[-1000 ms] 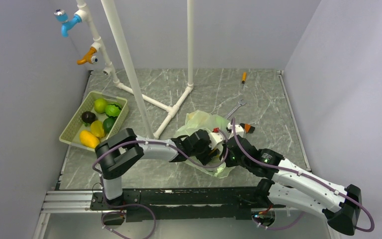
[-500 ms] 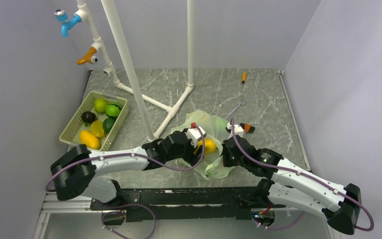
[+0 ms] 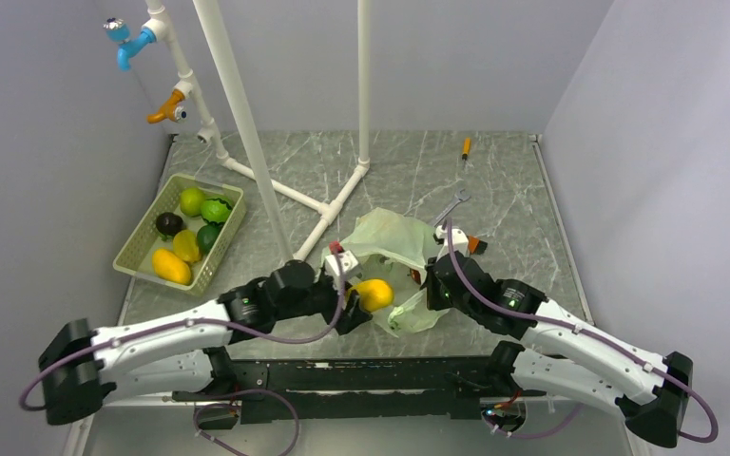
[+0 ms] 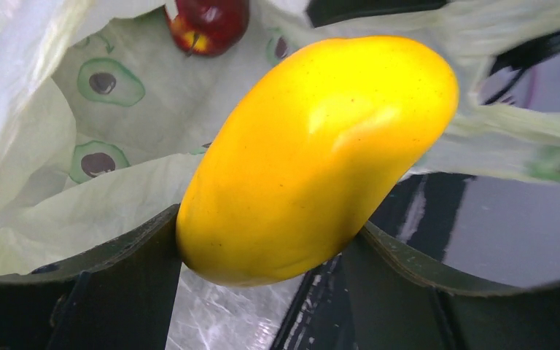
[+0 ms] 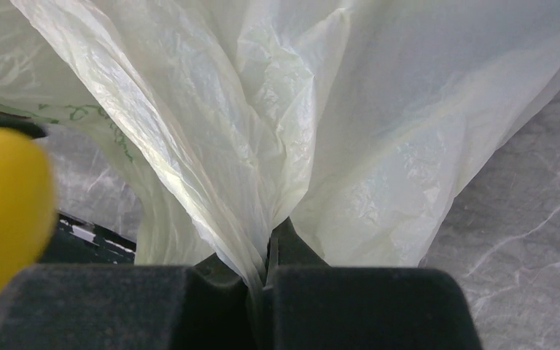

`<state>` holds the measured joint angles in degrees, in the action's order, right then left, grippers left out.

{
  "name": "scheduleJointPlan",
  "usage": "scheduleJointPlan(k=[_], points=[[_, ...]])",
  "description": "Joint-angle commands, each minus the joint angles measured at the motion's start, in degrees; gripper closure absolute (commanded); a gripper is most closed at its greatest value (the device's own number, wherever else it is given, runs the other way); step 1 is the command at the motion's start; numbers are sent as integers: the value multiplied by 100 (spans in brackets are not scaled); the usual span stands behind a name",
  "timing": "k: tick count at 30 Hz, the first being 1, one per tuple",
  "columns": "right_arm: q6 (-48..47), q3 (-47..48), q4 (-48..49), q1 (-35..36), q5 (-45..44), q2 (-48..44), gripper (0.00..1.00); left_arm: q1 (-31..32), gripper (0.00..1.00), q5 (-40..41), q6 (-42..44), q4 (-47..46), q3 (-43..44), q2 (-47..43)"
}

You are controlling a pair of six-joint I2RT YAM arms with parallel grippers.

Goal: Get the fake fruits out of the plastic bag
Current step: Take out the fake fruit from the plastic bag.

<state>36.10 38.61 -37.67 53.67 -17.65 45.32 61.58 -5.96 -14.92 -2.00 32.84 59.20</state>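
My left gripper swings to the left in the top view next and releases over the basket's bare patch (image 3: 146, 245) beside the dark fruit, because that spot is empty.
My left gripper (image 3: 366, 296) is shut on a yellow oblong fruit (image 3: 373, 294), held just outside the mouth of the pale-green plastic bag (image 3: 390, 237). In the left wrist view the yellow fruit (image 4: 313, 157) fills the space between the fingers (image 4: 127, 277), and a red fruit (image 4: 210, 22) lies inside the bag (image 4: 58, 153). My right gripper (image 3: 428, 285) is shut on a bunched fold of the bag (image 5: 262, 146) and holds its edge up. The yellow fruit also shows at the left edge of the right wrist view (image 5: 4, 211).
A pale-green slotted basket (image 3: 133, 249) at the left holds several fruits, yellow, green and dark. White pipes (image 3: 328, 204) stand behind the bag. A wrench (image 3: 451, 206) and an orange-handled tool (image 3: 466, 147) lie at the back right.
My left arm has drawn back to the left out of the bag with the yellow fruit in its grip. The right gripper has kept hold of the bag.
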Motion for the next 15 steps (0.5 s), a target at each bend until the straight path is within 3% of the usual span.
scheduleJointPlan(k=[1,6,12,15], points=[[-219,337,110,12,-257,32,100,-6,100,-335,-259,525,81,-1172],[-261,374,116,3,-248,77,100,-30,100,701,-435,1810,719,-2187],[-220,320,128,8,-200,-9,100,-99,100,3469,-1177,4108,1878,-2352],[-183,274,127,4,-179,-55,100,-151,100,4447,-1789,5132,2099,-2252]])
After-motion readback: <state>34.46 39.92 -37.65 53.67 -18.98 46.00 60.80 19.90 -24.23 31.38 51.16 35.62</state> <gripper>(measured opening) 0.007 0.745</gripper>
